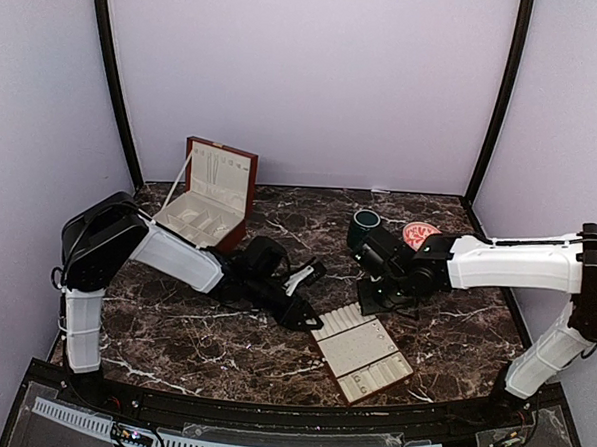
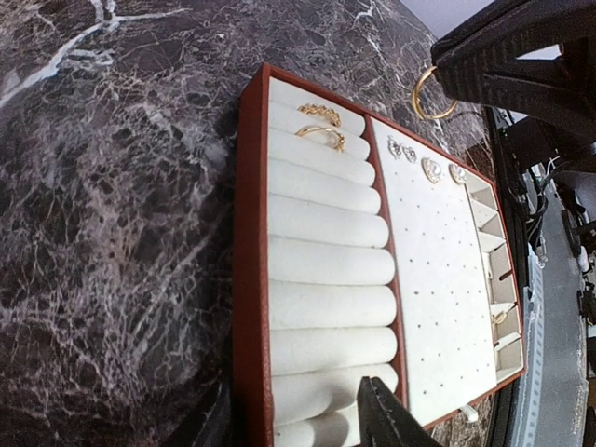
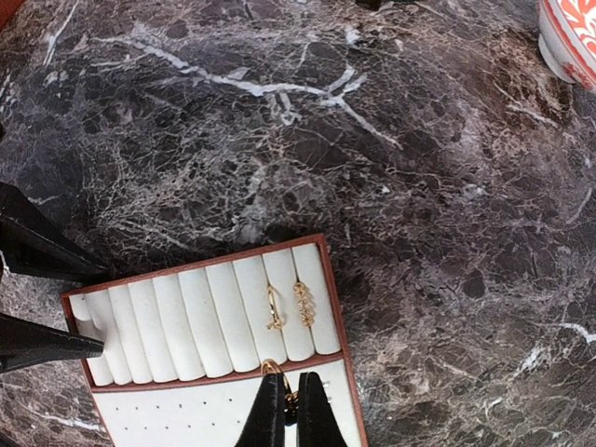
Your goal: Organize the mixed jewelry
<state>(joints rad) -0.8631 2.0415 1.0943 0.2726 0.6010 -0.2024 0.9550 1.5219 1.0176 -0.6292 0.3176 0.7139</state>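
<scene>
My right gripper should next lower to the left in the top view and release the ring in the tray's empty groove beside the placed rings, continuing their row.
The cream-padded tray (image 1: 367,349) lies on the marble near the front. Two gold rings (image 2: 319,125) sit in its ring rolls, and several small studs (image 2: 430,169) are pinned on its flat panel. My left gripper (image 1: 300,318) is open astride the rim at the tray's left end. One finger is outside the red rim and the other finger (image 2: 386,419) is on the rolls. My right gripper (image 3: 291,384) hangs over the far end of the tray (image 3: 205,321), by the divider next to the placed rings (image 3: 289,305). It is shut on a gold ring (image 3: 271,369). That held ring (image 2: 426,93) also shows in the left wrist view.
An open red-brown wooden box (image 1: 208,191) stands at the back left. A dark mug (image 1: 363,227) and a red-patterned bowl (image 1: 419,233) sit behind the right arm. The bowl's rim (image 3: 570,37) shows at the right wrist view's top corner.
</scene>
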